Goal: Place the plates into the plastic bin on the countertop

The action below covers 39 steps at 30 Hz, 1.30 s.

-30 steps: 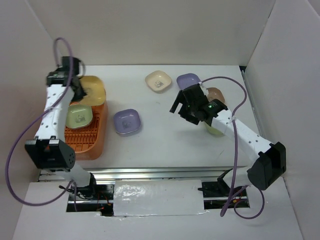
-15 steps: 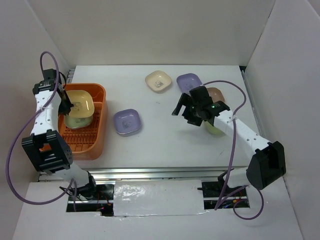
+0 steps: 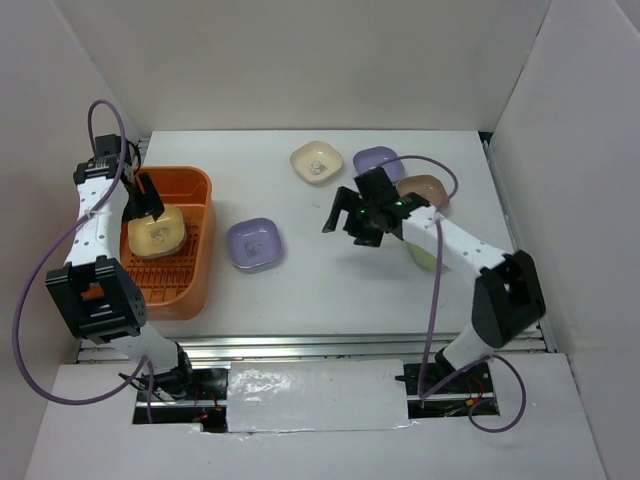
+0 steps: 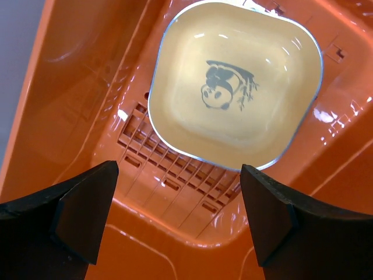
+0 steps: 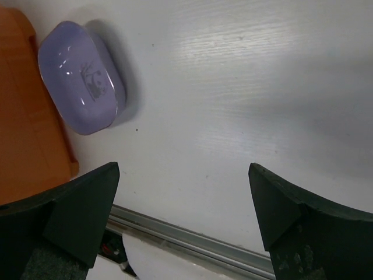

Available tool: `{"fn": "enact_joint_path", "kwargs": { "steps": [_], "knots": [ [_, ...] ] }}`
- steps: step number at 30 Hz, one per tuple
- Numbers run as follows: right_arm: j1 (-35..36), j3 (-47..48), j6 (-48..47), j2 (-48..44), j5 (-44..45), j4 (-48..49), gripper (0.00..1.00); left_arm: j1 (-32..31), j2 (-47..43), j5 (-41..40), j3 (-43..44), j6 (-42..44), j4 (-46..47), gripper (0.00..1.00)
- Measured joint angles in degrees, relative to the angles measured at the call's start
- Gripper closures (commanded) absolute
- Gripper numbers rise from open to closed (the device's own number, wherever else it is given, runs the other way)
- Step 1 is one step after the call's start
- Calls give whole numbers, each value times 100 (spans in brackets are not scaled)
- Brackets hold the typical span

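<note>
The lavender plate's bin-side rim (image 3: pixel 230 244) lies right of my left gripper in the top view, beyond the bin's side, so next I rise over that side of the bin toward it.
The orange plastic bin (image 3: pixel 170 285) sits at the left of the white countertop (image 3: pixel 320 280). A yellow plate (image 3: pixel 155 232) lies inside it, free of any grip. My left gripper (image 3: pixel 147 203) hovers open just above that plate; in the left wrist view the plate (image 4: pixel 233 87) lies beyond the spread fingers, over the bin's slatted bottom (image 4: pixel 169 181). A lavender plate (image 3: pixel 253 243) rests right of the bin. My right gripper (image 3: pixel 346 222) hangs open and empty to that plate's right, which shows in the right wrist view (image 5: pixel 81 76).
A cream plate (image 3: pixel 317 162), a second lavender plate (image 3: pixel 377 160) and a brown plate (image 3: pixel 424 187) lie at the back. A pale green plate (image 3: pixel 425 257) is partly hidden under the right arm. White panels wall the countertop on three sides.
My left gripper lowered the yellow plate into the bin, then opened and let it go. The right arm swung left toward the lavender plate, still open.
</note>
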Motion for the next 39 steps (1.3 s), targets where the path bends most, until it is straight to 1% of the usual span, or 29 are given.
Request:
{"fn": "enact_joint_path", "kwargs": {
  "steps": [2, 5, 10, 11, 13, 15, 16, 17, 18, 19, 20, 22, 23, 24, 26, 27, 29, 30, 33, 37, 39],
  "knots": [
    [238, 433, -166, 584, -68, 81, 0, -107, -39, -114, 61, -55, -125, 1],
    [566, 1296, -380, 1650, -208, 304, 0, -387, -188, -295, 382, -293, -328, 1],
    [914, 2538, -503, 3117, -291, 442, 2, -949, -1010, -302, 481, -809, -472, 1],
    [953, 2756, -527, 3324, -264, 400, 3, -955, -1215, -216, 417, -907, -479, 1],
    [1069, 3357, -584, 3858, -219, 208, 6, -820, -1611, -15, 155, -1032, -466, 1],
    [1154, 3840, -636, 4262, -155, 15, 13, -518, -2050, 391, -343, -1045, -409, 1],
    [1187, 4048, -656, 4452, -111, -83, 22, -337, -2271, 612, -658, -1051, -378, 1],
    [1217, 4216, -673, 4607, -66, -216, 27, -199, -2450, 743, -907, -1060, -391, 1],
    [1248, 4356, -667, 4747, -9, -369, 36, -72, -2612, 837, -1126, -1084, -459, 1],
    [1270, 4435, -645, 4835, 33, -476, 40, -15, -2704, 909, -1244, -1115, -501, 1],
    [1283, 4494, -616, 4846, 98, -575, 44, -9, -2758, 990, -1307, -1167, -546, 1],
    [1287, 4505, -612, 4848, 131, -754, 66, -13, -2758, 1108, -1311, -1204, -579, 1],
    [1287, 4489, -584, 4848, 109, -804, 84, -20, -2726, 1169, -1305, -1220, -581, 1],
    [1287, 4454, -597, 4848, 111, -824, 100, -17, -2680, 1244, -1303, -1235, -570, 1],
    [1298, 4225, -417, 4704, 17, -675, 100, -17, -2577, 1410, -1261, -1279, -592, 1],
    [1307, 4059, -361, 4555, 131, -629, 100, -20, -2524, 1539, -1204, -1294, -595, 1],
    [1333, 3368, -190, 4063, 485, -562, 100, -92, -2496, 1762, -1054, -1305, -584, 1],
    [1349, 2992, -92, 3788, 675, -614, 100, -236, -2498, 1847, -905, -1307, -573, 1],
    [1425, 2363, 70, 2918, 1340, -1056, 100, -975, -2498, 1952, -525, -1342, -439, 1],
    [1556, 2553, 79, 1902, 2022, -1613, 100, -2492, -2297, 1851, -170, -1493, -214, 1],
    [1604, 2736, 72, 1432, 2144, -1698, 100, -3053, -2009, 1803, -57, -1558, -127, 1]
  ]
}}
